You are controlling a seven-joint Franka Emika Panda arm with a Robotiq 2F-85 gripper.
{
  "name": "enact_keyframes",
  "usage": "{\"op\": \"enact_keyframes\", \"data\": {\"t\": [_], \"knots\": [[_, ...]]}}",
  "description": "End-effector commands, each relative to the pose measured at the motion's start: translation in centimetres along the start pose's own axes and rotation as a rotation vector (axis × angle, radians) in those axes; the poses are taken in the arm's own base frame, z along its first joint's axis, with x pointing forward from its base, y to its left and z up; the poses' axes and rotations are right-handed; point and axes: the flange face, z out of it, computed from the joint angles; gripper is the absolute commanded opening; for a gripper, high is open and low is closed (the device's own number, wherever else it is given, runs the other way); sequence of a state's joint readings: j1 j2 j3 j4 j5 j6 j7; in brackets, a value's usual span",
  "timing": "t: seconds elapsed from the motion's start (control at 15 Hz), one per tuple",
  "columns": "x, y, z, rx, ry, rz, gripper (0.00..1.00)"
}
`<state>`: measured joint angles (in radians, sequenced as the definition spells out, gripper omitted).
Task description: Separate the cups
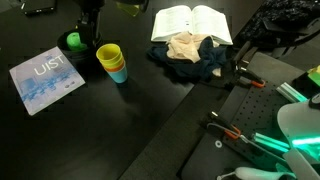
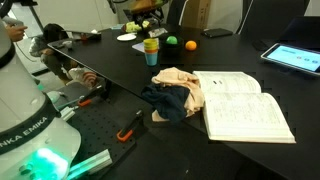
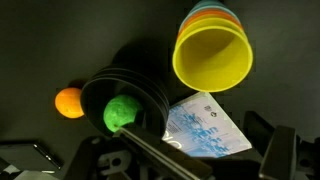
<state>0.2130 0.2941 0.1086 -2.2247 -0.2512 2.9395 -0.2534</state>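
The yellow cup sits uppermost, so the gripper will next move down and toward the stack, with its open fingers straddling the yellow rim's side by the bowl (image 1: 102, 46).
The cups (image 1: 111, 62) stand nested in one stack on the dark table, a yellow one on top and a light blue one showing below. They also show in an exterior view (image 2: 151, 47). In the wrist view the cups (image 3: 212, 50) are seen from above, with the yellow inside and the orange and blue rims behind it. My gripper (image 3: 200, 152) hangs above the table, apart from the stack and close to a black bowl. Its dark fingers stand wide apart with nothing between them. My gripper shows dark at the back.
A black bowl (image 3: 95, 90) holds a green ball (image 3: 120, 112); an orange ball (image 3: 68, 102) lies beside it. The booklet (image 1: 45, 78) lies near the cups. An open book (image 1: 190, 22) and crumpled cloths (image 1: 190, 52) lie further along. The robot base (image 2: 30, 130) stands by the table edge.
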Motion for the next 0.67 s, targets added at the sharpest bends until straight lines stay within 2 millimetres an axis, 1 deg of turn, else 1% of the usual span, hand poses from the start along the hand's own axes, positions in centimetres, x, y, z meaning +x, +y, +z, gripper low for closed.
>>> {"op": "enact_keyframes", "data": {"t": [0.0,0.13,0.33,0.6], "knots": [[0.7,1.9,1.3,-0.046,0.023,-0.005,1.00],[0.0,2.5,2.2,-0.042,-0.004,0.010,1.00],[-1.0,2.4,3.6,-0.025,-0.065,0.020,1.00],[-1.1,2.3,4.5,-0.005,-0.149,0.009,1.00]]}}
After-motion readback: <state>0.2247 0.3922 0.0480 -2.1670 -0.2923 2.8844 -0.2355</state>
